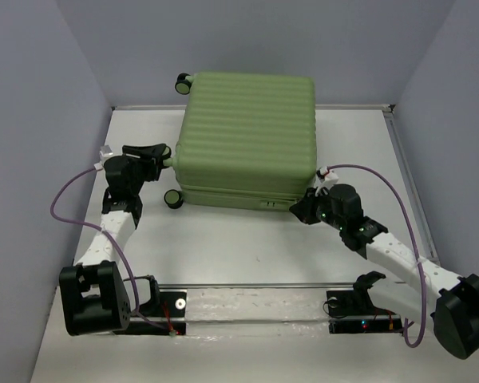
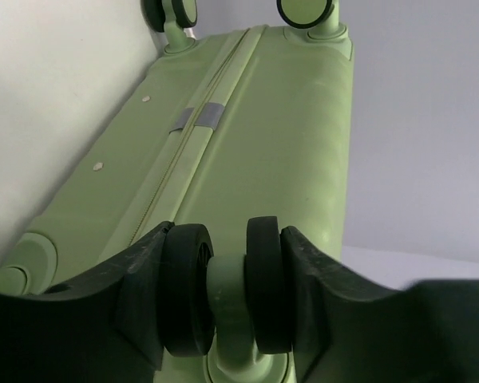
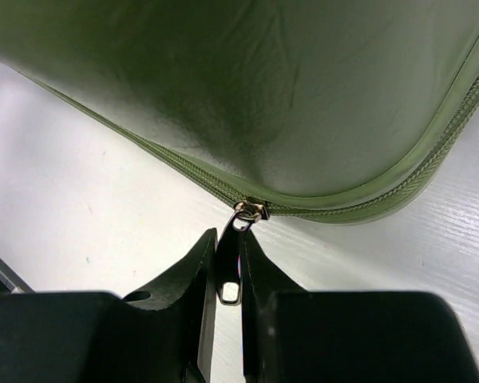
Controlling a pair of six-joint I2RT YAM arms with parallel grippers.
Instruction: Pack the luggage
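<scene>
I should move my right gripper to the left in the top view toward the luggage's near corner wheel and let go of the zipper pull, because the zipper runs that way.
The luggage (image 1: 247, 132), a light olive-green ribbed suitcase, lies flat and closed on the white table. My left gripper (image 1: 163, 155) is at its left side, shut on a black twin wheel (image 2: 188, 287) with one finger on each outer face; the left wrist view shows my left gripper (image 2: 223, 297) there. My right gripper (image 1: 302, 209) is at the front right corner. In the right wrist view my right gripper (image 3: 229, 267) is shut on the metal zipper pull (image 3: 229, 275), which hangs from the slider (image 3: 252, 211) on the zipper. The lining is hidden.
Another wheel (image 1: 173, 199) shows at the front left corner and one (image 1: 183, 81) at the back left. Grey walls close in the table (image 1: 223, 247) on three sides. A metal rail (image 1: 255, 286) with the arm bases runs along the near edge.
</scene>
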